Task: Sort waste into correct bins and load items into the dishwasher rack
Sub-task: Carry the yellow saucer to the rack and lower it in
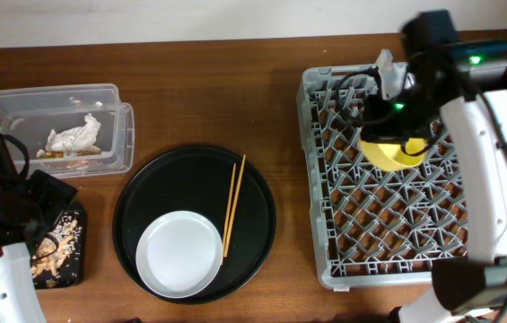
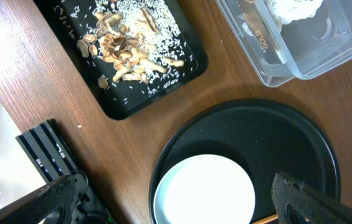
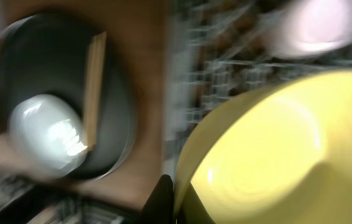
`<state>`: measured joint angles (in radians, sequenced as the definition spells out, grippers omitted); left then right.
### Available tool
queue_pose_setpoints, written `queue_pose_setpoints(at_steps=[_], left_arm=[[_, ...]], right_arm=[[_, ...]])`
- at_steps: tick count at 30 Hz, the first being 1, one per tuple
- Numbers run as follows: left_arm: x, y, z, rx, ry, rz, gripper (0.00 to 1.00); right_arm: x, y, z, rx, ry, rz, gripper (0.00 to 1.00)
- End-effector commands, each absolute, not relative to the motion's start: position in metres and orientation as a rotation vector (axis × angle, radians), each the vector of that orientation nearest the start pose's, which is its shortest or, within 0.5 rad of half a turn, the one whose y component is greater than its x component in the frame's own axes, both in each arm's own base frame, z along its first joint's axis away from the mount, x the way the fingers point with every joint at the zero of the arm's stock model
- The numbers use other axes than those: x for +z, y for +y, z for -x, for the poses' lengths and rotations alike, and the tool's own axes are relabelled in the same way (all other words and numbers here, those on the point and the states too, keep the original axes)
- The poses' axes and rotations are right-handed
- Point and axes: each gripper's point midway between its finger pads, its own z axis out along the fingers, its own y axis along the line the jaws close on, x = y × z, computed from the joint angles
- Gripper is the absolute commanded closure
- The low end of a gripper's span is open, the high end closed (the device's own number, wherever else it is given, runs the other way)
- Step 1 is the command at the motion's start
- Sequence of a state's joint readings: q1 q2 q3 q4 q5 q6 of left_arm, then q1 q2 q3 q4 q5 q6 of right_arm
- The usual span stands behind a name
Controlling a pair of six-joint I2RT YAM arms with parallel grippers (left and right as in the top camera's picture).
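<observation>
My right gripper tips over the bowl next, open side still up above the rack (image 1: pixel 415 233), and lowers it onto the rack's wires beside the pale pink cup.
My right gripper (image 1: pixel 398 124) is shut on the rim of the yellow bowl (image 1: pixel 395 152), holding it tilted over the grey dishwasher rack (image 1: pixel 415 233). The right wrist view is blurred: the bowl (image 3: pixel 269 149) fills its lower right part, two dark fingertips pinch the rim, and a pale pink cup (image 3: pixel 316 25) sits in the rack behind. My left gripper (image 2: pixel 182 208) stands open at the table's left (image 2: pixel 204 190), holding nothing. The plate (image 1: pixel 179 253) and the wooden chopsticks (image 1: pixel 233 205) lie on the round black tray (image 1: pixel 145 193). A crumpled napkin (image 1: pixel 75 135) lies in the clear box (image 1: pixel 118 135). Food scraps (image 2: pixel 123 43) cover the flat black tray (image 2: pixel 188 68).
The clear box (image 2: pixel 269 68) and the flat black tray (image 1: pixel 74 260) stand at the table's left, close to my left arm. The rack takes up the right side. Bare wood shows between the round tray and the rack.
</observation>
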<state>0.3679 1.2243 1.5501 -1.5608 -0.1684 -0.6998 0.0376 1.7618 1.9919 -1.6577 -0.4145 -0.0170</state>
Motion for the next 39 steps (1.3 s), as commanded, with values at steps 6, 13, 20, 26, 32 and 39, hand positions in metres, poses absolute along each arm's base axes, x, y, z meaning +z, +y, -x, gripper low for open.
queue_pose_setpoints(at_steps=[6, 13, 20, 26, 32, 39], left_arm=[[0.268, 0.109, -0.197, 0.161, 2.369, 1.45, 0.01], [0.268, 0.109, -0.197, 0.161, 2.369, 1.45, 0.01], [0.268, 0.109, -0.197, 0.161, 2.369, 1.45, 0.01], [0.268, 0.109, -0.197, 0.161, 2.369, 1.45, 0.01], [0.268, 0.109, -0.197, 0.161, 2.369, 1.45, 0.01], [0.268, 0.109, -0.197, 0.161, 2.369, 1.45, 0.01]], right_arm=[[0.28, 0.078, -0.325, 1.659, 2.194, 0.2, 0.96], [0.241, 0.063, -0.327, 1.754, 2.003, 0.069, 0.96], [0.204, 0.061, -0.333, 1.869, 2.01, -0.093, 0.96], [0.177, 0.057, -0.339, 1.921, 2.049, -0.186, 0.96], [0.169, 0.036, -0.337, 1.858, 2.088, -0.228, 0.91], [0.159, -0.008, -0.326, 1.743, 2.145, -0.343, 0.69]])
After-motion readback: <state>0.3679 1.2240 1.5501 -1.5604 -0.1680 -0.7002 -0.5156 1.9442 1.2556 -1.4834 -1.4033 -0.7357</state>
